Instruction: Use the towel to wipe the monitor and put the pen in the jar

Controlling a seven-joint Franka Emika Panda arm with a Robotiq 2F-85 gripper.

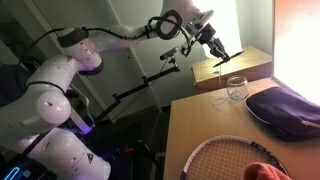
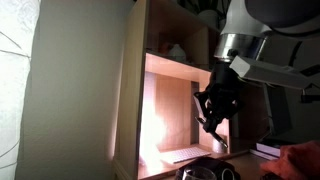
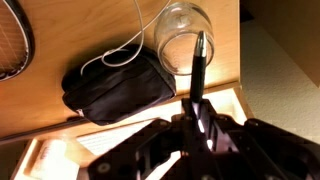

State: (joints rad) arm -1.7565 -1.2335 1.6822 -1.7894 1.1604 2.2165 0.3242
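Note:
The pen's tip is separated from the jar by a gap, so my gripper will next move outward and slightly down toward the glass jar's rim (image 1: 237,80) to release the dark pen.
My gripper (image 1: 212,44) is shut on the dark pen (image 1: 221,56), which slants downward over the wooden table. The clear glass jar (image 1: 236,88) stands below the pen's tip, with a gap between them. In the wrist view the pen (image 3: 199,65) sticks out from my gripper (image 3: 200,112) and its tip overlaps the rim of the jar (image 3: 185,30). The orange towel (image 1: 262,172) lies at the table's near edge beside the racket. The glowing shelf unit (image 1: 300,45) stands at the right. An exterior view shows the gripper (image 2: 214,118) in front of the lit shelf unit.
A dark zippered pouch (image 3: 118,88) with a white cord lies next to the jar. A racket (image 1: 232,160) rests on the near part of the table. The wooden shelf unit (image 2: 150,90) stands behind the arm. The table edge (image 1: 172,130) drops off beside the robot.

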